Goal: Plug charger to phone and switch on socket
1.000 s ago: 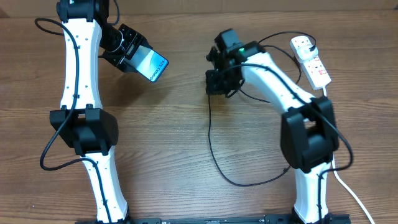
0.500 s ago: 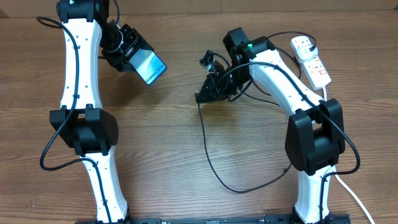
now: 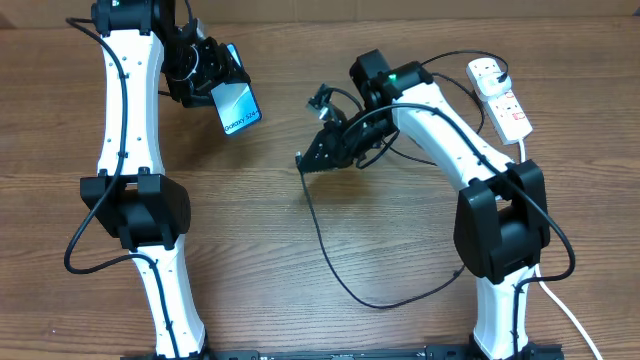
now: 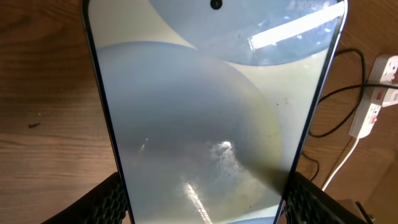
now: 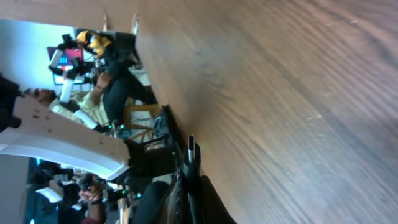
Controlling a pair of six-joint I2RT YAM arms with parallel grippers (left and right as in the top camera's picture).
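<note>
I should next tilt my right gripper downward, lower it to the bare tabletop below and release the connector tip, which points sideways, short of the phone (image 3: 238,106).
My left gripper (image 3: 205,75) is shut on the phone (image 3: 238,106), a slim slab with a light blue screen, held above the table at the upper left. The phone fills the left wrist view (image 4: 211,112), with my fingers on both of its long edges. My right gripper (image 3: 312,160) is shut on the charger's connector tip (image 5: 191,149), turned toward the phone with a gap between them. The black charger cable (image 3: 330,250) hangs from it and loops over the table. The white socket (image 3: 500,95) lies at the upper right, with a white plug in its far outlet.
The socket's thick white cord (image 3: 560,300) runs down the right edge of the table. The socket also shows at the right edge of the left wrist view (image 4: 376,99). People and equipment stand beyond the table in the right wrist view.
My right gripper has swung left and down toward the phone, carrying the connector tip and cable. My left gripper has turned the phone more upright, with its lower end toward the right arm.
</note>
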